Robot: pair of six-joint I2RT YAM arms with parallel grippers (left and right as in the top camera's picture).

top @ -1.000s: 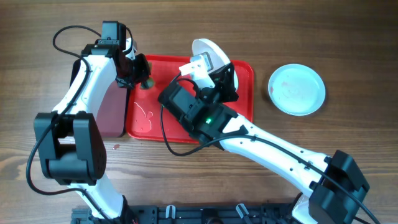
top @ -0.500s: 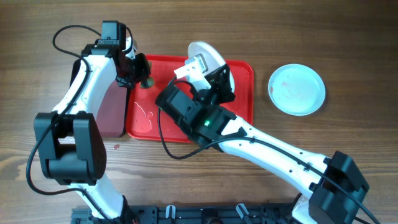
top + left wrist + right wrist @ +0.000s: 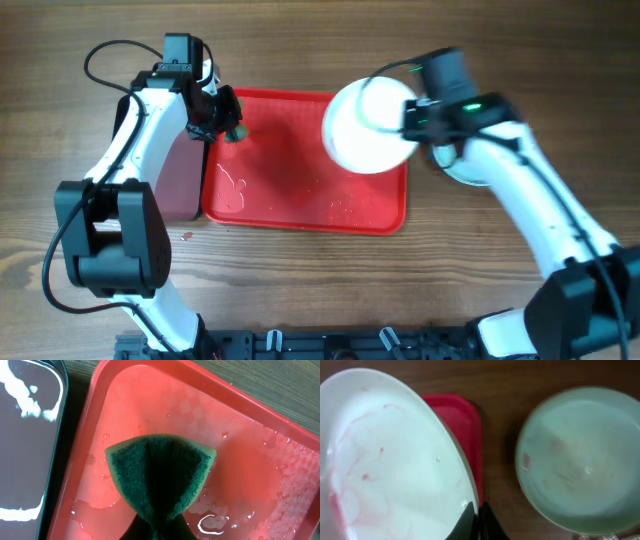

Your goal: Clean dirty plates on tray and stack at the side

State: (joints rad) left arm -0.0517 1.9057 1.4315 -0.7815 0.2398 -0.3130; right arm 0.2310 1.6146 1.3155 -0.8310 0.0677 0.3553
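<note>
My right gripper moves the white plate (image 3: 366,126) past the tray's end next, then lowers it onto the pale blue-green plate (image 3: 580,460).
The red tray (image 3: 290,180) lies mid-table, wet and with no plate lying on it. My right gripper (image 3: 409,116) is shut on the rim of a white plate (image 3: 366,126) and holds it tilted above the tray's right end. In the right wrist view the white plate (image 3: 385,460) shows red smears, with my right gripper (image 3: 475,521) pinching its edge. The pale blue-green plate (image 3: 580,460) lies on the table right of the tray, mostly hidden under my right arm in the overhead view (image 3: 462,174). My left gripper (image 3: 222,118) is shut on a green sponge (image 3: 160,475) over the tray's far left corner. A third plate is out of view.
A dark maroon tray (image 3: 178,175) with a black rim lies against the red tray's left side and also shows in the left wrist view (image 3: 25,445). Water puddles (image 3: 232,185) sit on the red tray's floor. Wooden table (image 3: 500,60) surrounds everything.
My right arm has swung from the tray's middle to the right, carrying the white plate over the tray's right end and covering the blue-green plate. The left arm has not moved.
</note>
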